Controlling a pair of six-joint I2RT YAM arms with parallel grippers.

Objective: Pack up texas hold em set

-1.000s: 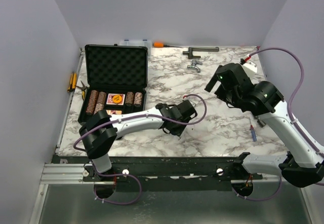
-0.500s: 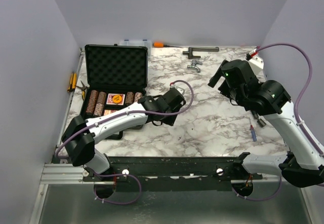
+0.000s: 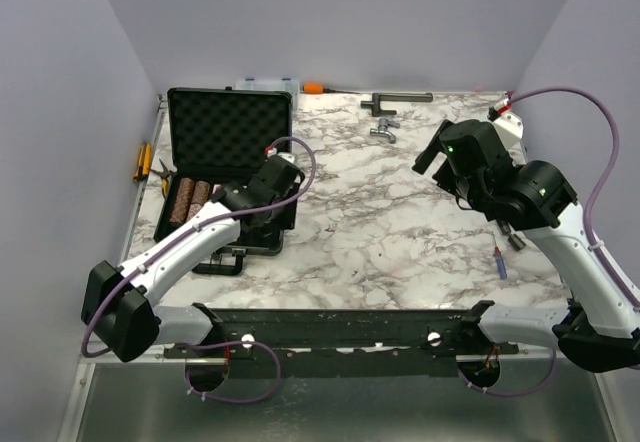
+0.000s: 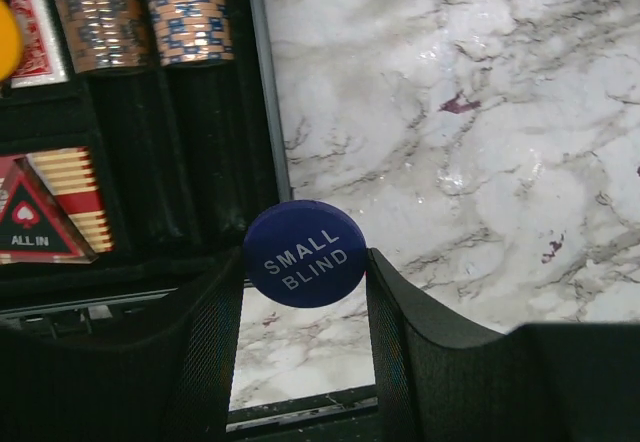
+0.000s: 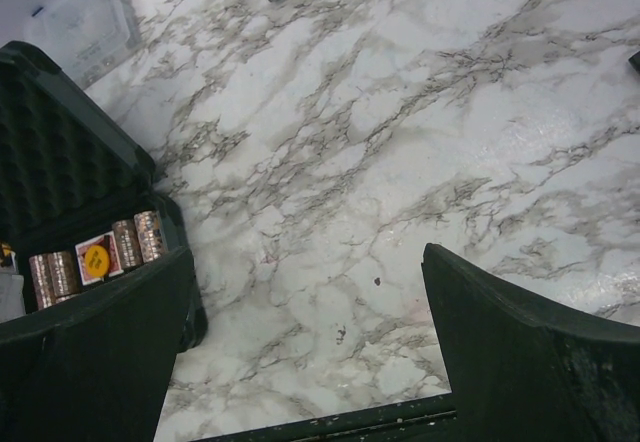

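My left gripper holds the blue token. Next it should swing to the left in the top view and down over the triangular ALL IN token [image 4: 30,224], and let go of the blue token inside the case's tray.
The black case [image 3: 229,130] lies open at the table's left, foam lid up, brown chip stacks [image 3: 190,200] in its tray. My left gripper [image 3: 268,207] hangs over the case's right edge, shut on a round blue token marked SMALL BLIND [image 4: 305,253]. In the left wrist view the chip stacks [image 4: 140,12], a red card deck [image 4: 28,17] and a triangular ALL IN token [image 4: 30,224] sit in the tray. My right gripper [image 3: 432,157] is open and empty above the marble at right; its wrist view shows the case [image 5: 70,177] at far left.
A clear plastic organiser box [image 3: 266,86] and an orange-handled tool [image 3: 314,88] lie behind the case. Metal fittings [image 3: 383,128] lie at the back middle. Yellow-handled pliers [image 3: 143,162] lie left of the case. A small blue and red item [image 3: 499,262] lies at right.
My left arm has swung left from the table's middle to the case's right edge. The right arm has shifted slightly right and back.
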